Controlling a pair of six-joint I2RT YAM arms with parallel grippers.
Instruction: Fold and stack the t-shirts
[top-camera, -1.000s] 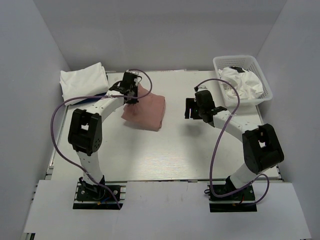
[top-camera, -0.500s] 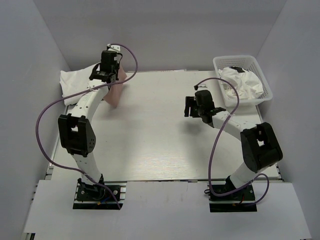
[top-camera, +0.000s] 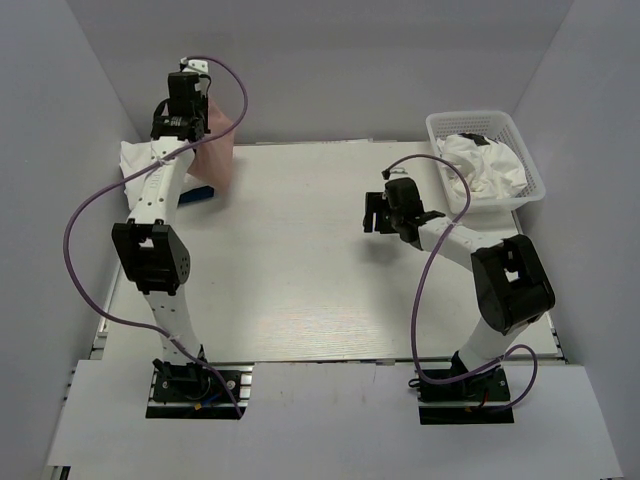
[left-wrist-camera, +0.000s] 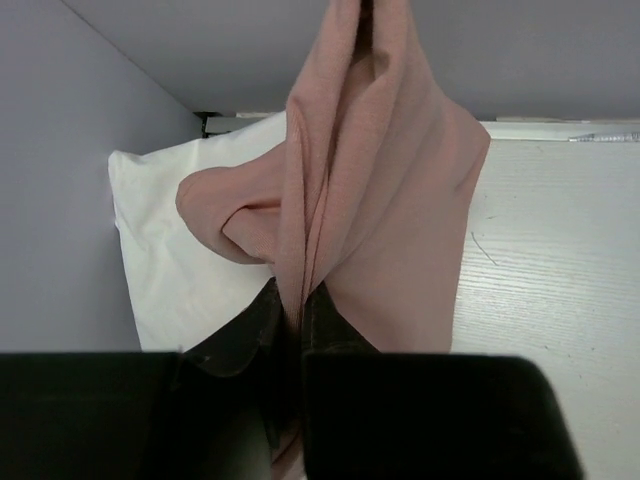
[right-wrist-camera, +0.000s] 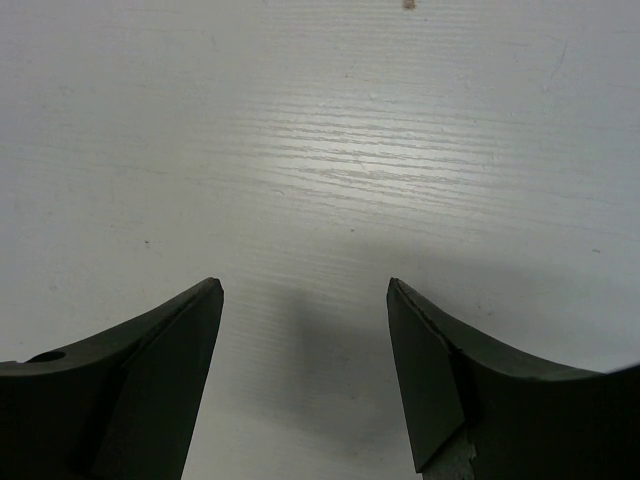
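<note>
My left gripper will move next toward the wall beside the white t-shirt and down over it, because the pink t-shirt hangs past the white t-shirt's edge over bare table.
My left gripper (top-camera: 192, 118) is shut on the folded dusty-pink t-shirt (top-camera: 220, 150) and holds it in the air at the far left corner. In the left wrist view the pink t-shirt (left-wrist-camera: 390, 190) hangs from my closed jaws over a folded white t-shirt (left-wrist-camera: 170, 260). That white t-shirt (top-camera: 140, 160) lies at the far left, with a blue one (top-camera: 197, 191) showing under its edge. My right gripper (top-camera: 375, 212) is open and empty, low over bare table (right-wrist-camera: 330, 150) right of centre. More white t-shirts (top-camera: 485, 165) lie crumpled in the basket.
A white mesh basket (top-camera: 484, 122) stands at the far right corner. Grey walls close in the table on the left, back and right. A purple cable loops off each arm.
My left gripper lifted the pink t-shirt off the table's middle and carried it up and left, over the white folded stack. My right gripper shifted slightly left.
</note>
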